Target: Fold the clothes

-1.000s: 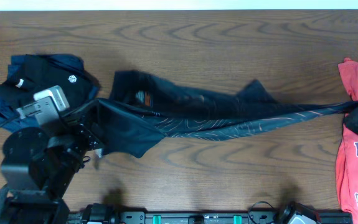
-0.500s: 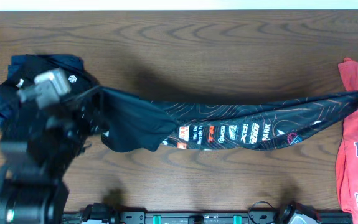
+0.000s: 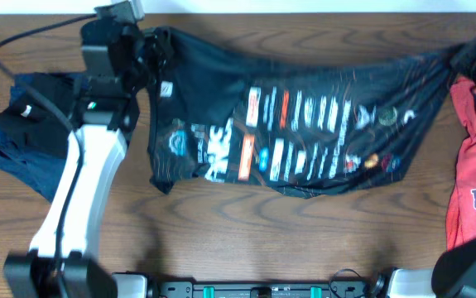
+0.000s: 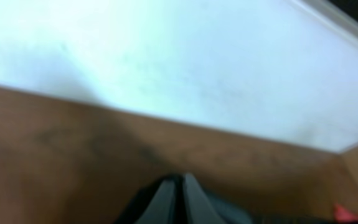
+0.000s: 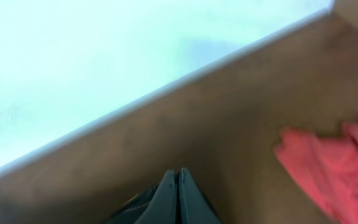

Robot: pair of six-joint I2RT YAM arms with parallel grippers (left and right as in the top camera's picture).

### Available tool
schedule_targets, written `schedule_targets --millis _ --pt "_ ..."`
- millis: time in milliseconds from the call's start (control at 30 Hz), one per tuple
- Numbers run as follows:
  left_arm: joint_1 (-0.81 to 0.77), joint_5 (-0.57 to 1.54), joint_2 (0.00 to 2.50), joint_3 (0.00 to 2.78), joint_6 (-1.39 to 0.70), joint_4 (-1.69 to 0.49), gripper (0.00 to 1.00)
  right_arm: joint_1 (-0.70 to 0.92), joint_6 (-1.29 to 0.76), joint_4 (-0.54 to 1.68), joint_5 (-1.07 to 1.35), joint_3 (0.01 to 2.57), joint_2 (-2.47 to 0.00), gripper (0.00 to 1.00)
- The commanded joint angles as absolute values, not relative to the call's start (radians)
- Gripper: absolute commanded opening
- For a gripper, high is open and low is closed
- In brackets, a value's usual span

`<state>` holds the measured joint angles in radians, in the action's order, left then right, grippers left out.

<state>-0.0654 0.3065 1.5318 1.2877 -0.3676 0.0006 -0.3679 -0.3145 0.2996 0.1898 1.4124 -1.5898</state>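
Note:
The jersey's pinched top corner (image 3: 176, 37) (image 4: 156, 185) will slip out of my left gripper before its fingers open, as the jersey is stretched between my two grippers.
The black jersey (image 3: 304, 124) with white, red and blue sponsor prints hangs stretched wide across the back half of the table, lifted between both arms. My left gripper (image 3: 151, 41) is shut on its left top corner at the back left. My right gripper (image 3: 468, 55) is shut on its right top corner at the back right edge. In the left wrist view the shut fingers (image 4: 180, 186) pinch dark cloth above the wood. In the right wrist view the shut fingers (image 5: 179, 183) pinch dark cloth too.
A pile of dark blue and black clothes (image 3: 22, 124) lies at the left, under the left arm. A red T-shirt (image 3: 469, 182) with white print lies at the right edge; it also shows in the right wrist view (image 5: 328, 168). The table's back edge (image 3: 304, 10) is close.
Both grippers have moved toward the back of the table and down, pulling the jersey from a twisted band into a wide spread sheet with its prints showing.

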Motion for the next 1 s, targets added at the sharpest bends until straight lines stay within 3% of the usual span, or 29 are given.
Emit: schedule_targets --millis 0,133,333,733,967 --pt "-0.038 0.197 1.565 1.433 -0.367 0.040 0.06 -0.386 -0.456 0.164 0.190 1.451 -1.571 0.01" --pt "-0.029 0.181 1.607 1.644 -0.317 0.047 0.06 -0.441 -0.477 0.099 0.181 1.607 -1.569 0.01" --pt "-0.029 0.182 1.629 1.937 -0.241 -0.032 0.06 -0.478 -0.415 0.249 0.179 1.835 -1.569 0.01" --pt "-0.086 0.332 1.666 1.972 -0.240 -0.822 0.06 -0.474 -0.298 0.852 0.041 1.848 -1.605 0.01" --pt "-0.172 0.332 1.758 1.935 -0.236 -0.947 0.06 -0.441 -0.290 1.035 0.041 1.848 -1.622 0.01"
